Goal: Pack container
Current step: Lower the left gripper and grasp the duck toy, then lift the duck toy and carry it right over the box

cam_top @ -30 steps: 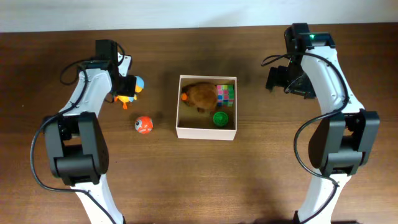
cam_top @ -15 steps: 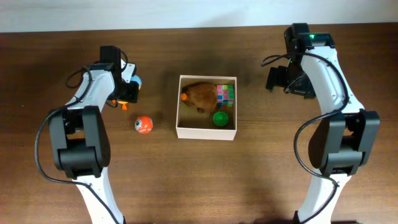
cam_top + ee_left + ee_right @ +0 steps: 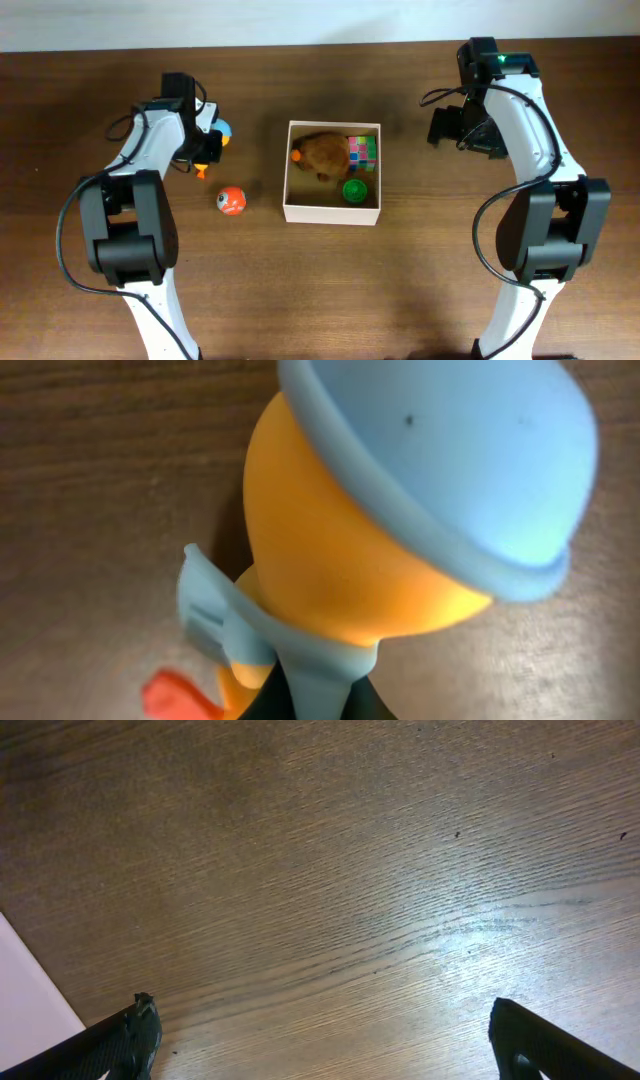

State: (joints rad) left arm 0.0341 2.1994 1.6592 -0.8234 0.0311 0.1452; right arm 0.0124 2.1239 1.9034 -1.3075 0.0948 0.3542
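Observation:
The left gripper lifts the duck toy next, carries it over the container's side and releases it above the container bottom's near part, bare beside the plush toy.
The container is a square white-walled box at the table's middle. It holds a brown plush toy, a colour cube and a green toy. To its left, my left gripper is shut on an orange duck toy with a blue hat. In the left wrist view the duck toy fills the frame and the left gripper pinches its blue collar. My right gripper stands open over bare wood to the right of the container; the right gripper has nothing between its fingers.
A red-and-white ball lies on the table, left of the container and in front of the duck. A sliver of the container wall shows at the left edge of the right wrist view.
The left arm shifted in over the duck toy and its jaws closed on it. The right arm has not moved.

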